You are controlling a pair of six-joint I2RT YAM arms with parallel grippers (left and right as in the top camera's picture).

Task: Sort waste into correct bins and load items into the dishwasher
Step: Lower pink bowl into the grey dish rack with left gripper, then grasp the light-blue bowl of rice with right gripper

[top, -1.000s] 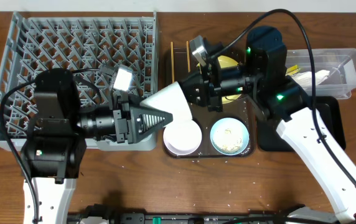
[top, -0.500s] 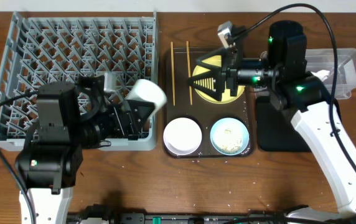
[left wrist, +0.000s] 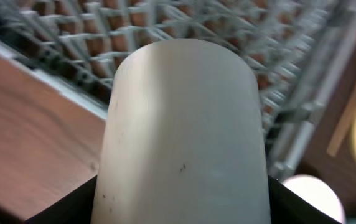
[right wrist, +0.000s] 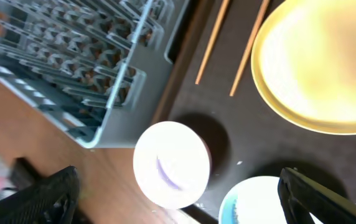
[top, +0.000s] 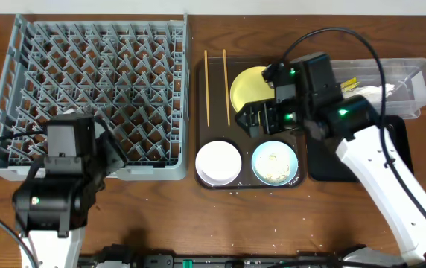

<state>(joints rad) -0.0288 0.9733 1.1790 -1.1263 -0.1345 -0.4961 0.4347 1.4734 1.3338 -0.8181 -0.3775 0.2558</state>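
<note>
I will lower my left gripper next, down to the prongs just inside the rack's front edge, and let go of the small white cup point(left wrist: 181, 124) there, because those prongs are below my left gripper.
A small white cup point(left wrist: 181, 124) fills the left wrist view, and my left gripper point(left wrist: 181, 211) is shut on it above the front edge of the grey dish rack point(top: 94, 74). In the overhead view my arm hides the cup. My right gripper point(top: 261, 119) hangs open and empty over the brown tray, with the cream-white bowl point(right wrist: 172, 165) and the light-blue bowl point(right wrist: 259, 202) below it. The blue bowl point(top: 275, 164) holds rice scraps. A pale-yellow plate point(top: 246, 85) and two chopsticks point(top: 206, 88) lie at the tray's far end.
The dark brown serving tray point(top: 295, 183) sits between the rack and the bins. The clear tub point(top: 418, 74) at far right holds a white napkin point(top: 373, 91) and a yellow sachet point(top: 349, 82). The black tray point(top: 399, 149) lies in front of it, partly under my right arm.
My right gripper let go of the cup, opened and drew back, then dropped over the tray. My left arm swung the cup left and down to the rack's front edge.
</note>
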